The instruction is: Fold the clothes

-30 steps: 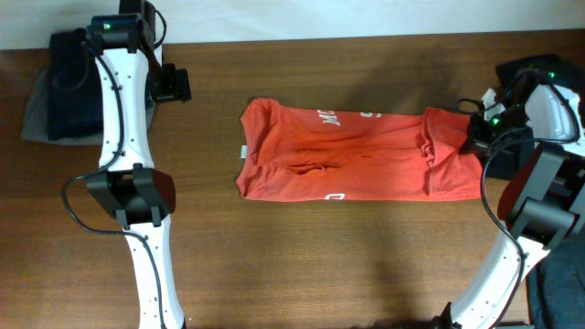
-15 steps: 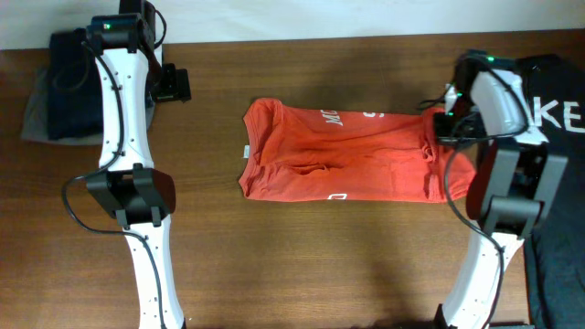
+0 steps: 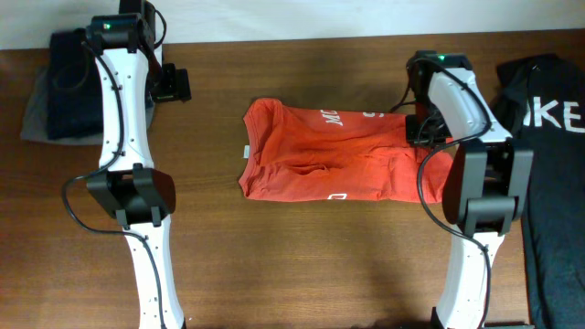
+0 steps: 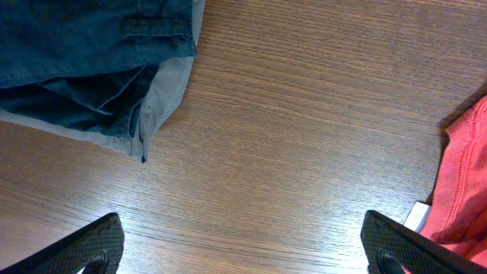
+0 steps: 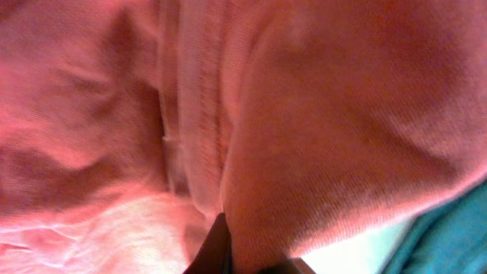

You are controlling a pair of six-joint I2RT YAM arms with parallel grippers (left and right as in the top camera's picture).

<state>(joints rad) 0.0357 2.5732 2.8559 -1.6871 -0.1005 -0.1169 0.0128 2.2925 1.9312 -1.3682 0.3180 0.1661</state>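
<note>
My right gripper should next go to the left in the overhead view, over the shirt, and then open, as the lifted end of the shirt is still short of the shirt's middle (image 3: 355, 148).
The orange-red T-shirt (image 3: 320, 155) lies in a long band across the middle of the table, with bits of white lettering showing along its far and near edges. My right gripper (image 3: 423, 128) is shut on the shirt's right end and holds that end lifted and drawn over the rest of the shirt. The right wrist view is filled with orange-red cloth (image 5: 342, 114) draped over a dark finger (image 5: 228, 251). My left gripper (image 3: 174, 85) is open and empty above bare wood, left of the shirt's left end. The left wrist view shows its fingers wide apart (image 4: 243, 243) and the shirt's edge (image 4: 464, 175) at the right.
A pile of dark blue and grey clothes (image 3: 57, 87) lies at the far left corner, also in the left wrist view (image 4: 84, 61). A black T-shirt with white lettering (image 3: 548, 137) lies at the right edge. The table's far edge meets a pale wall.
My right gripper has moved left from the table's right edge, carrying the shirt's right end over the shirt. The black T-shirt on the right is uncovered. The left arm has not moved.
</note>
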